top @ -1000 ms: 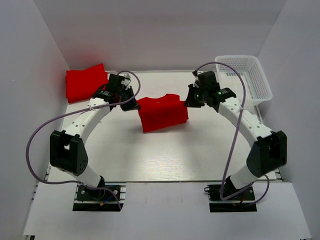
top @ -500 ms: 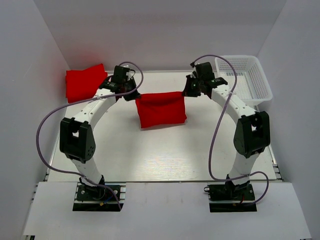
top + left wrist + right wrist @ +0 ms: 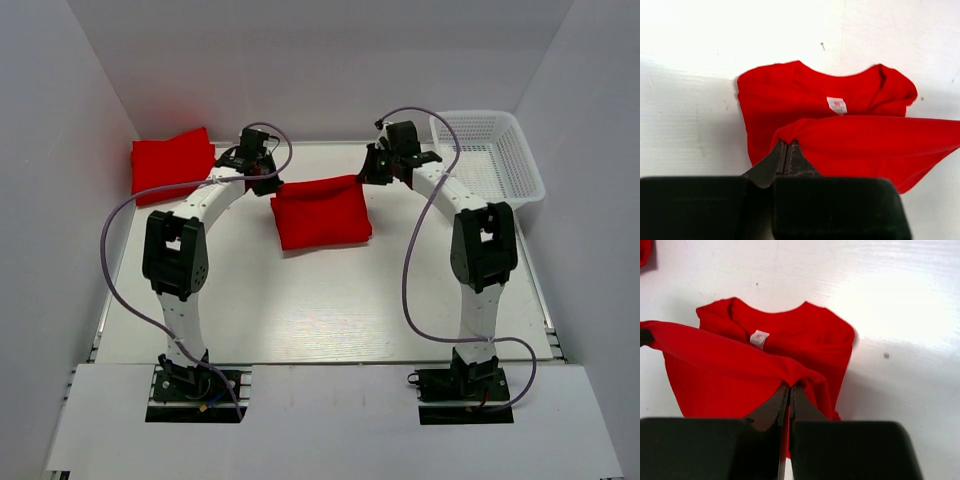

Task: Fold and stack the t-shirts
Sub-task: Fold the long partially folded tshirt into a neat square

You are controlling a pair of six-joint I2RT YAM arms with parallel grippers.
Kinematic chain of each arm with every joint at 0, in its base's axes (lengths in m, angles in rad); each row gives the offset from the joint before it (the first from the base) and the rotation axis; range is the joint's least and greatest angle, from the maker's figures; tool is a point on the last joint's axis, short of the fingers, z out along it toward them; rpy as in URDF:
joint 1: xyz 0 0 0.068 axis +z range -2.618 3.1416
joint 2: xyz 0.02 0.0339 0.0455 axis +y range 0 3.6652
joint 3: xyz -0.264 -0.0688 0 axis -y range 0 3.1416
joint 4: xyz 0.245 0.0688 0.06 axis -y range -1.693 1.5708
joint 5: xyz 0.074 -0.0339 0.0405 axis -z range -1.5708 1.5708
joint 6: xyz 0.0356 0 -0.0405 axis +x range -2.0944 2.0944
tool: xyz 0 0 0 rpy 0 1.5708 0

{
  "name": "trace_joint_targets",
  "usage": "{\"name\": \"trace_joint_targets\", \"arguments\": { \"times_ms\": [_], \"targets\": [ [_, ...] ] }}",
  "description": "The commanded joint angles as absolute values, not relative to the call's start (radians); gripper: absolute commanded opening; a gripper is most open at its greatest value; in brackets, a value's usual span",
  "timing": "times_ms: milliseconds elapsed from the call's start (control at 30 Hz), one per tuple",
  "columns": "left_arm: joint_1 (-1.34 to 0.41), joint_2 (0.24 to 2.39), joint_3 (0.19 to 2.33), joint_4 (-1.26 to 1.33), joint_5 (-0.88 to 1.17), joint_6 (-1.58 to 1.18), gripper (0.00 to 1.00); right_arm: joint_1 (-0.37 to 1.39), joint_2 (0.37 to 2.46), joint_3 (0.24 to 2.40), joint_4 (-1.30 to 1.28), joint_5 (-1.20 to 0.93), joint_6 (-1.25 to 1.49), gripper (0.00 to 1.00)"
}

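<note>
The part at the red t-shirt's collar edge below is still uncovered, so my left gripper will go down toward that edge next and let go of the t-shirt's pinched corner there.
A red t-shirt lies mid-table, its near half lifted and carried toward the far collar edge. My left gripper is shut on its left corner; in the left wrist view the gripper pinches the raised fold above the collar with a white label. My right gripper is shut on the right corner; in the right wrist view the gripper holds the fold over the collar. A second red t-shirt, folded, lies at the far left.
A white mesh basket stands at the far right corner. White walls enclose the table on three sides. Both arms stretch far out, their cables looping above the table.
Both grippers moved away from the bases toward the back wall, drawing the shirt's held edge over its far half. The shirt now lies lower and flatter.
</note>
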State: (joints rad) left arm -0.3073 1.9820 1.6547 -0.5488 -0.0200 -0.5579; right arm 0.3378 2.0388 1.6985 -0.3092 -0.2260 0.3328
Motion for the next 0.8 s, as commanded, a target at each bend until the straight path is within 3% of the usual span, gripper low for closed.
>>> {"name": "trace_joint_targets", "arguments": {
  "times_ms": [0,533,567,600,633,667,733,767],
  "targets": [
    [-0.295,1.999,1.718,-0.525,-0.061,-0.551,0.0,0.322,2.078,1.79,-0.23,-0.264,0.324,0.0],
    [-0.258,2.109,1.75,-0.516,-0.071,-0.551,0.0,0.305,2.281,1.917,-0.192,-0.377,0.35,0.01],
    [-0.258,2.109,1.772,-0.515,-0.061,-0.551,0.05,0.307,2.289,1.931,-0.186,-0.386,0.353,0.06],
    [-0.258,2.123,1.781,-0.525,-0.061,-0.561,0.24,0.305,2.298,1.942,-0.187,-0.399,0.354,0.13],
    [-0.258,2.123,1.79,-0.534,-0.061,-0.561,0.51,0.305,2.324,1.96,-0.183,-0.405,0.357,0.23],
    [-0.258,2.123,1.79,-0.534,-0.061,-0.561,0.99,0.304,2.327,1.974,-0.192,-0.408,0.354,0.41],
    [-0.249,2.123,1.812,-0.534,-0.077,-0.546,1.0,0.302,2.329,2.02,-0.201,-0.423,0.344,0.62],
    [-0.249,2.112,1.824,-0.534,-0.077,-0.546,1.0,0.304,2.327,2.026,-0.201,-0.428,0.339,0.9]
  ]
}}
